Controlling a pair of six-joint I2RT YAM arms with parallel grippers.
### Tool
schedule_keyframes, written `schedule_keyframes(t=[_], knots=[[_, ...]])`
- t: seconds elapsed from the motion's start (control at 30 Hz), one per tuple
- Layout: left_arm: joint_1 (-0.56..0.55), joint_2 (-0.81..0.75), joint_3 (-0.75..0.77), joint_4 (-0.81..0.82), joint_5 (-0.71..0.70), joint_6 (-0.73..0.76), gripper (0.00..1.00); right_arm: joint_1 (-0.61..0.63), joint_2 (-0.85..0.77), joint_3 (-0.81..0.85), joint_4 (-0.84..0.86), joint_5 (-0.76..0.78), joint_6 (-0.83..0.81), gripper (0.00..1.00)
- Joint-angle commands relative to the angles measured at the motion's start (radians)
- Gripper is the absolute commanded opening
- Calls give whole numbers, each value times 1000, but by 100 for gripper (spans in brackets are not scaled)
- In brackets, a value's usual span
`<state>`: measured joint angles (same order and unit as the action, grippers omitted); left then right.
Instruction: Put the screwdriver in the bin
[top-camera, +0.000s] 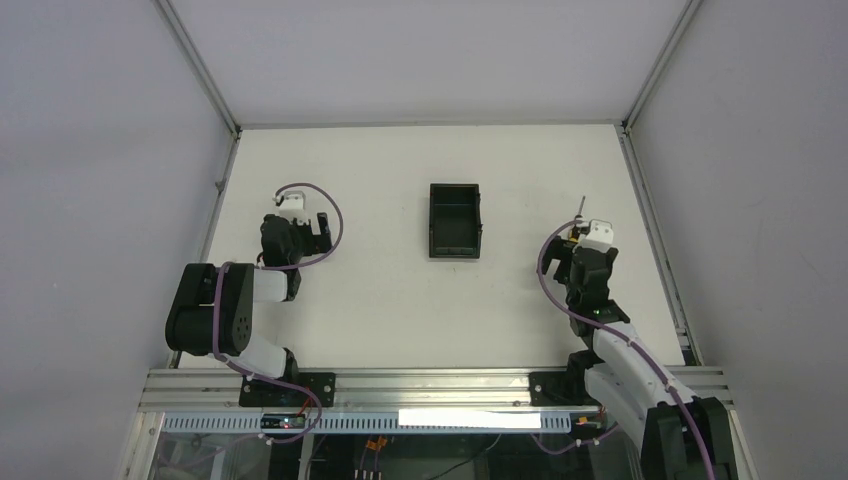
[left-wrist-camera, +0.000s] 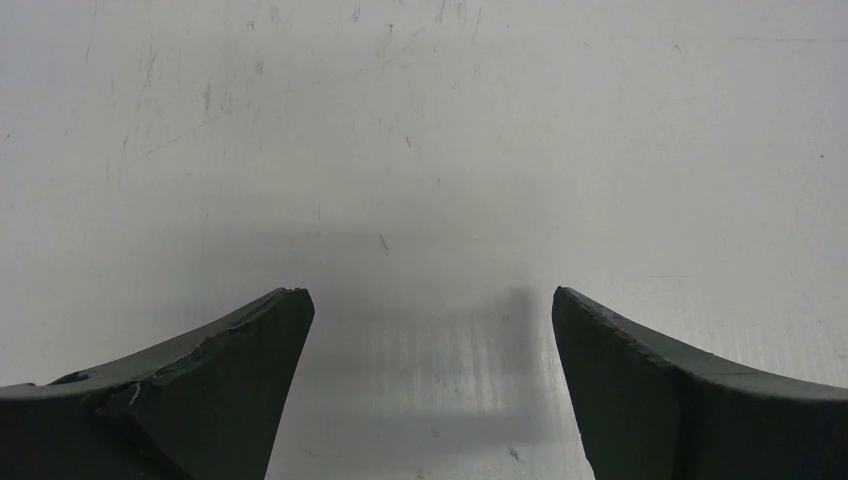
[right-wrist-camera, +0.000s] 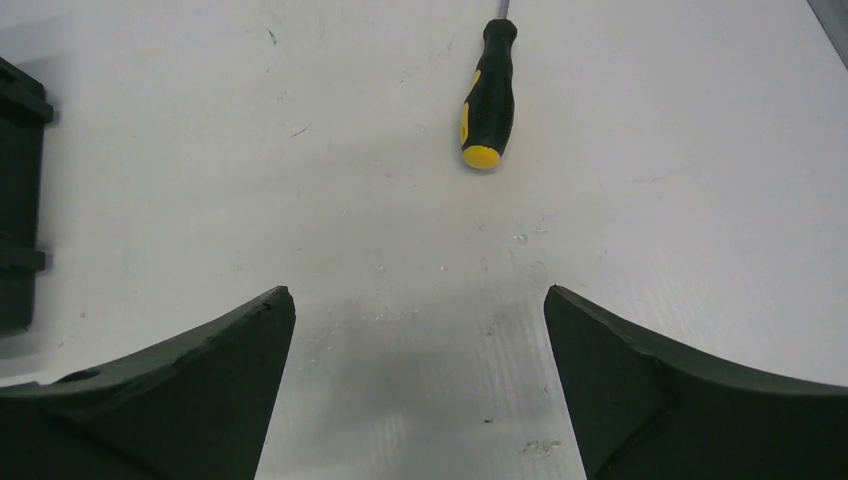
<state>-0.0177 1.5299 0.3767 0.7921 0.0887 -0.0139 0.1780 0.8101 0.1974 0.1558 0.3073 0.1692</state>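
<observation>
My right gripper will move outward and go down around the screwdriver's black handle (top-camera: 576, 231) (right-wrist-camera: 489, 95), because that is outward of my open fingers and below them.
The screwdriver (right-wrist-camera: 488, 95) lies on the white table, black handle with a yellow end toward me and the thin shaft pointing away. In the top view only its shaft (top-camera: 581, 207) shows clearly, just beyond the right wrist. My right gripper (right-wrist-camera: 418, 300) is open and empty, a short way behind the handle's yellow end; it also shows in the top view (top-camera: 582, 240). The black open-topped bin (top-camera: 455, 220) stands at mid-table, left of the right gripper; its edge shows in the right wrist view (right-wrist-camera: 20, 200). My left gripper (left-wrist-camera: 430, 295) is open and empty over bare table, in the top view (top-camera: 300, 222) left of the bin.
Grey enclosure walls and metal frame rails (top-camera: 655, 235) bound the white table on the left, right and back. The right rail runs close to the right of the screwdriver. The arm bases sit on the metal rail (top-camera: 430, 385) at the near edge.
</observation>
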Motion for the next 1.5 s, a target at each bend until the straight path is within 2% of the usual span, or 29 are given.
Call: schedule_keyframes(t=[0.0,0.13,0.3,0.5,0.63,0.8,0.97,1.0,1.1,1.17,1.3,1.47], knots=[[2,-21,-2,29,8,-2,99,-5,-45,95,-29,23,23,99],[2,-22,-2,30,8,-1,99,-8,16,320,-270,75,30,99],[2,-22,-2,29,9,-1,99,-41,278,718,-642,89,20,99],[2,-22,-2,29,8,-1,99,-124,595,1060,-830,6,30,99],[2,-22,-2,29,8,-1,99,-186,781,1162,-865,-87,38,98],[2,-22,-2,30,8,-1,99,-210,957,1194,-875,-101,37,94],[2,-22,-2,29,8,-1,99,-232,1052,1162,-825,-118,64,82],[2,-23,-2,30,8,-1,99,-238,1071,1157,-816,-125,69,77],[2,-22,-2,29,8,-1,99,-246,1096,1124,-758,-140,74,69],[2,-21,-2,29,8,-1,99,-256,1113,1107,-726,-149,76,59],[2,-22,-2,29,8,-2,99,-263,1124,1079,-689,-141,72,50],[3,-21,-2,30,8,-1,99,-265,1096,1079,-695,-115,41,17]])
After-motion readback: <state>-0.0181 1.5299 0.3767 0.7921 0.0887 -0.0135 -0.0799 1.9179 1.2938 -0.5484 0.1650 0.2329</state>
